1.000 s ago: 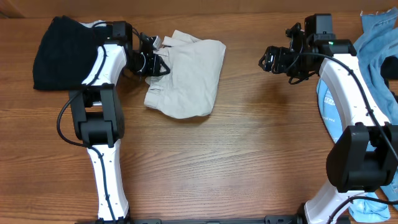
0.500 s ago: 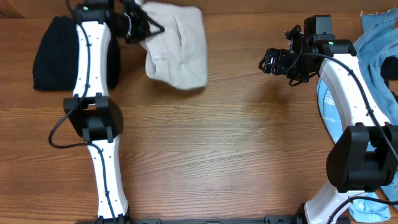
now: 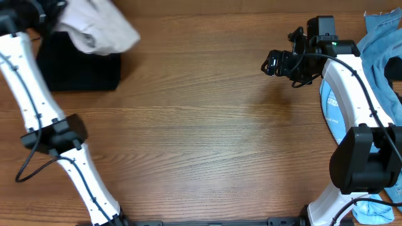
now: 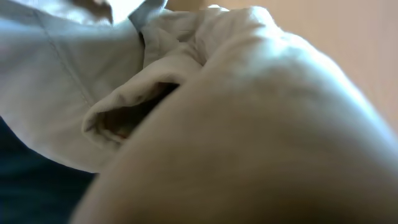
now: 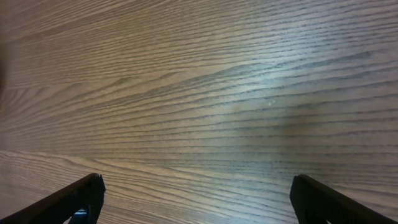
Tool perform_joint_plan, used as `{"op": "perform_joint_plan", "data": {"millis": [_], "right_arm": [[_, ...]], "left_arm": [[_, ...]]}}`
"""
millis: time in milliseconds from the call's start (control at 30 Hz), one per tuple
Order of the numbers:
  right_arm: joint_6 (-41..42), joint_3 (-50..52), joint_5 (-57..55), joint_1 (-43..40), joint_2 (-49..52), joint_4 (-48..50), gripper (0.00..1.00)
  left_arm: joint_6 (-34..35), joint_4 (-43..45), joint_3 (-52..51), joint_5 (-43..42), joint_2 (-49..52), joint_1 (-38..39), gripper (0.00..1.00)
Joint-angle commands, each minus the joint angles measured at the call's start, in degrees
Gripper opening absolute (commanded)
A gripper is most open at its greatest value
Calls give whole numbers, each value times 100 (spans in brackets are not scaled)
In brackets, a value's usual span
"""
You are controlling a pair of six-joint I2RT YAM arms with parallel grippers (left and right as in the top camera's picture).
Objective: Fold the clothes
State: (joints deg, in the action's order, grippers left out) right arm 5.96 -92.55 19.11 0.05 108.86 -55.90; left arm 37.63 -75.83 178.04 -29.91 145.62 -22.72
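Observation:
My left gripper swings the beige shorts (image 3: 100, 28) past the black garment's far edge next, then brings the shorts back down onto the garment (image 3: 77, 66).
The beige shorts (image 3: 100, 28) hang bunched at the far left over the black garment (image 3: 81, 69), which lies on the table. My left gripper holds them up there; its fingers are hidden by the cloth. In the left wrist view the beige shorts (image 4: 205, 106) fill the frame, blurred and close, with dark fabric (image 4: 31, 193) below. My right gripper (image 3: 270, 63) is open and empty above bare table at the right; its wrist view shows the right gripper (image 5: 202, 205) with both fingertips wide apart over wood.
A pile of blue denim and light-blue clothes (image 3: 383, 44) lies at the right edge behind the right arm. A light-blue piece (image 3: 328, 103) lies under that arm. The wooden table (image 3: 207, 138) spans the middle.
My left arm has swung left and back, lifting the beige shorts from the table's middle-left to above the black garment. The right arm has not moved.

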Motion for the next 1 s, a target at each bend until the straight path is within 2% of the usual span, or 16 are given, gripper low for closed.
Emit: {"op": "perform_joint_plan", "data": {"millis": [0,133,267,367,533,633,767,833,900,933,967], "right_arm": [[-4,-7,0,20,-197,-11,100],[-4,-7,-2,20,-197,-188,100],[-4,-7,0,20,-197,-195,100],[-4,-7,0,20,-197,-203,100],[-2,-7,0,20,-197,-162,100],[-2,-7,0,20,-197,-168,100],[-4,-7,0,20,-197,-164,100],[-4,-7,-2,20,-197,-127,100],[-2,-7,0,20,-197,-109,100],[-2,-7,0,20,-197,-103,100],[-2,-7,0,20,-197,-103,100]], "left_arm": [[518,374,199,225,-422,-387,4],[970,960,197,1003,-389,-461,4],[2096,1980,33,1082,-256,-459,4],[2581,2859,-455,1180,-247,-459,4],[3143,2859,-1696,992,-247,-304,4],[3224,3141,-2417,896,-247,-57,4],[3200,1856,-2503,949,-249,87,4],[3202,811,-2503,953,-249,-68,4],[3200,214,-2503,933,-249,-232,4],[3198,-96,-2503,931,-249,-313,6],[3073,-684,-2503,938,-249,-452,15]]}}
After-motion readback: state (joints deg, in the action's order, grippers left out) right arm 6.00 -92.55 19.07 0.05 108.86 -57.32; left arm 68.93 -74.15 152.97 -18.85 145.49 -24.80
